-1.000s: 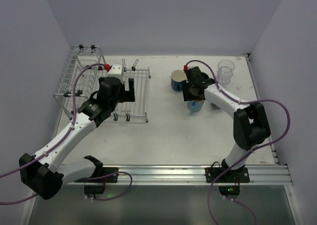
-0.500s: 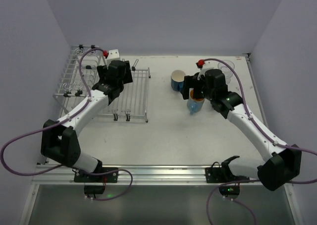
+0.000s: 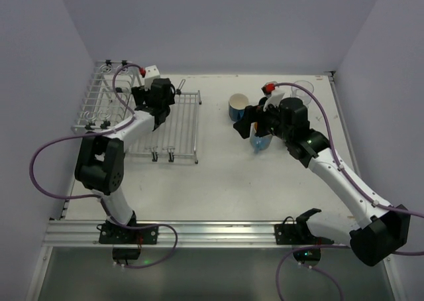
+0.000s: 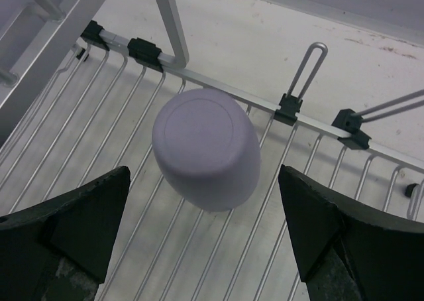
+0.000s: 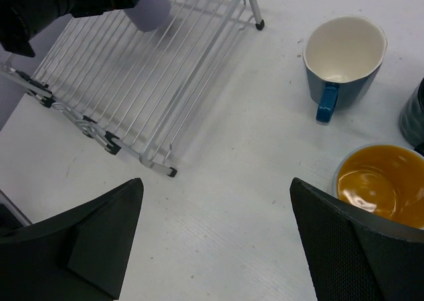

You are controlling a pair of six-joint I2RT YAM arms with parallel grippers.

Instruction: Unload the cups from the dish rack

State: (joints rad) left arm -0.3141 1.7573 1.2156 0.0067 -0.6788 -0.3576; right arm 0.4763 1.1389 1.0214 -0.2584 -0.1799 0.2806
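The lavender cup stands just below and outward of my left gripper, so my left gripper will move down and slightly outward next and close its fingers around the cup's sides.
A lavender cup (image 4: 207, 148) stands upside down on the flat grid of the silver dish rack (image 4: 119, 135), near its back rail. My left gripper (image 4: 205, 241) is open just above and short of it, one finger on each side, empty. In the top view the left gripper (image 3: 161, 94) hides this cup. My right gripper (image 5: 215, 241) is open and empty above bare table between the rack (image 5: 146, 75) and the unloaded cups. These are a blue mug with cream inside (image 5: 344, 56), a light blue cup with orange inside (image 5: 381, 181) and a dark teal cup (image 5: 414, 112).
A clear ribbed glass (image 3: 303, 94) stands at the back right of the table. The rack's taller basket section (image 3: 99, 102) is at the far left by the wall. The blue mug (image 3: 237, 107) and light blue cup (image 3: 260, 142) sit just by the right gripper (image 3: 245, 123).
The left gripper has moved back across the rack grid to the lavender cup. The right gripper has come off the light blue cup and risen, leaving it on the table.
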